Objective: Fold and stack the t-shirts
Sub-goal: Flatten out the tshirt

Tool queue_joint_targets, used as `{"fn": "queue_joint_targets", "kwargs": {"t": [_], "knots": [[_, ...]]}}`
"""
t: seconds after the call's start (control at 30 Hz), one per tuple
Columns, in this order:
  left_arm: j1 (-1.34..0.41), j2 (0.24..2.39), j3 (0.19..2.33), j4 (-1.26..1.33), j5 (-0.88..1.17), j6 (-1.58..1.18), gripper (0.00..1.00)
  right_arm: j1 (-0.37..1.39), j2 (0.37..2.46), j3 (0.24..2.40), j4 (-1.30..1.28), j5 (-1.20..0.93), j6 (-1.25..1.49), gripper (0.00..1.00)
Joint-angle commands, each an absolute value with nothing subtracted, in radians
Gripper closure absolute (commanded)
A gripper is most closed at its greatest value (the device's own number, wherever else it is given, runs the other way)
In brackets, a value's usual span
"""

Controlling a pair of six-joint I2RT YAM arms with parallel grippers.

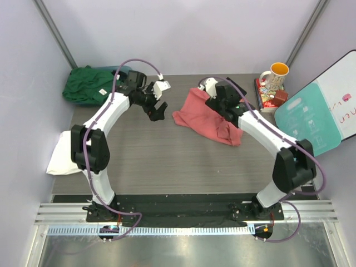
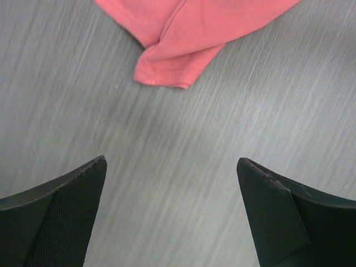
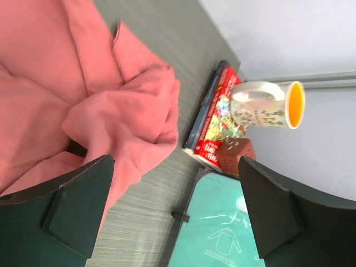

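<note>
The left gripper should next lower across onto the coral sleeve's tip (image 1: 178, 118) (image 2: 163, 72), since that tip sticks out below the gripper and to its right in the top view.
The coral-red t-shirt (image 1: 203, 117) lies crumpled on the table right of centre. The dark green t-shirt (image 1: 89, 84) is bunched in the back left corner. The white t-shirt (image 1: 63, 157) lies at the left table edge. My left gripper (image 1: 157, 109) is open and empty above bare table, just left of the coral shirt; the left wrist view has its sleeve (image 2: 167, 61) beyond the gripper (image 2: 171, 159). My right gripper (image 1: 218, 104) is open and empty above the coral shirt's right side. The right wrist view shows the shirt's folds (image 3: 83, 83) left of that gripper (image 3: 177, 158).
At the back right stand a mug with an orange inside (image 1: 275, 75), a stack of books (image 1: 266, 95) and a small brown box (image 1: 280, 95). A teal folding board (image 1: 306, 119) and a whiteboard (image 1: 345, 100) lean at the right edge. A teal rim (image 1: 125, 69) shows behind the green shirt.
</note>
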State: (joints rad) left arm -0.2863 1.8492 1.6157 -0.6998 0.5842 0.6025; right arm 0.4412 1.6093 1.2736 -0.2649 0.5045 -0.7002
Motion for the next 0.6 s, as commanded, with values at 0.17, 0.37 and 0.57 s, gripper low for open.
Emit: {"fn": "queue_joint_targets", "kwargs": {"t": [0.17, 0.37, 0.57], "knots": [[-0.391, 2.011, 1.758, -0.764, 0.627, 0.848, 0.0, 0.439, 1.471, 1.276, -0.305, 0.456, -0.65, 0.0], [-0.428, 2.143, 1.859, -0.812, 0.601, 0.858, 0.0, 0.439, 1.453, 1.292, -0.31, 0.453, -0.65, 0.0], [-0.434, 2.195, 1.875, -0.689, 0.497, 0.793, 0.0, 0.437, 1.44, 1.279, -0.31, 0.427, -0.649, 0.0]]}}
